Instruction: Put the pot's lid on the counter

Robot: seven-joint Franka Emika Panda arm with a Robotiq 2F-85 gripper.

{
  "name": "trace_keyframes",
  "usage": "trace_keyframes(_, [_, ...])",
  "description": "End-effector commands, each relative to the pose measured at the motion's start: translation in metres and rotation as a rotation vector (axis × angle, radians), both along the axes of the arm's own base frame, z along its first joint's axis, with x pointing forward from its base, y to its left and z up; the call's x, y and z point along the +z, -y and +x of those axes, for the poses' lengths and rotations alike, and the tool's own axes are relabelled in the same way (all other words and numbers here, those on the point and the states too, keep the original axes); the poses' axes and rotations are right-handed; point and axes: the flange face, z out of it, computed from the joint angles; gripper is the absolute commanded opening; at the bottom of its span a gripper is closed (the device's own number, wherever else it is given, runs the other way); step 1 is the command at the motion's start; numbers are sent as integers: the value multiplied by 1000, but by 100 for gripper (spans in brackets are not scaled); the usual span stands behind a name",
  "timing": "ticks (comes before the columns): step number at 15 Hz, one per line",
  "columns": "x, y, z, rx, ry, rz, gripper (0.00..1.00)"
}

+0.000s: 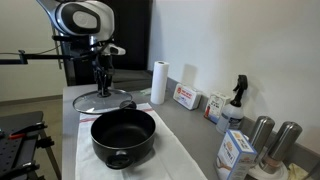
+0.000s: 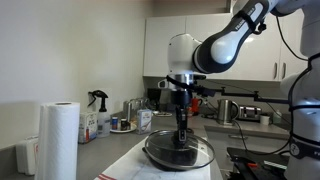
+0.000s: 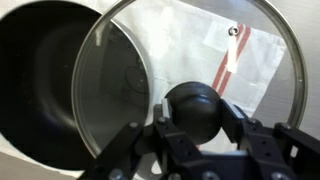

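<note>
I will next carry the lid away from the pot (image 1: 123, 135) it overlaps, lower the lid onto the cloth's striped end below and release the black knob with my gripper.
The black pot (image 1: 123, 135) stands open on the white cloth near the front of the counter (image 1: 190, 126). The glass lid (image 1: 103, 102) is behind the pot, held well above the cloth. It also shows in the wrist view (image 3: 180, 50) and in an exterior view (image 2: 178, 152). My gripper (image 3: 192, 122) comes straight down onto the lid, and its two fingers press on either side of the black knob (image 3: 192, 108). In the wrist view the pot (image 3: 40, 90) lies left of the lid, partly under its edge. The lid does not rest on the cloth but hangs well above it.
A paper towel roll (image 1: 158, 82) stands at the back by the wall. Boxes (image 1: 185, 97), a spray bottle (image 1: 237, 100) and metal canisters (image 1: 262, 133) line the wall side. The white cloth (image 1: 172, 152) covers the counter's middle.
</note>
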Motion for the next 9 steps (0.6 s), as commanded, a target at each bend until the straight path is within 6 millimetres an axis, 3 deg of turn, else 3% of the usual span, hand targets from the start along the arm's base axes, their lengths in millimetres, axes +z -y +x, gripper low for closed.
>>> trace_keyframes(1, [6, -40, -21, 104, 6, -8, 25])
trace_keyframes(5, [-14, -77, -38, 201, -29, -15, 25])
trace_keyframes(9, [-35, -95, -45, 249, -60, -22, 25])
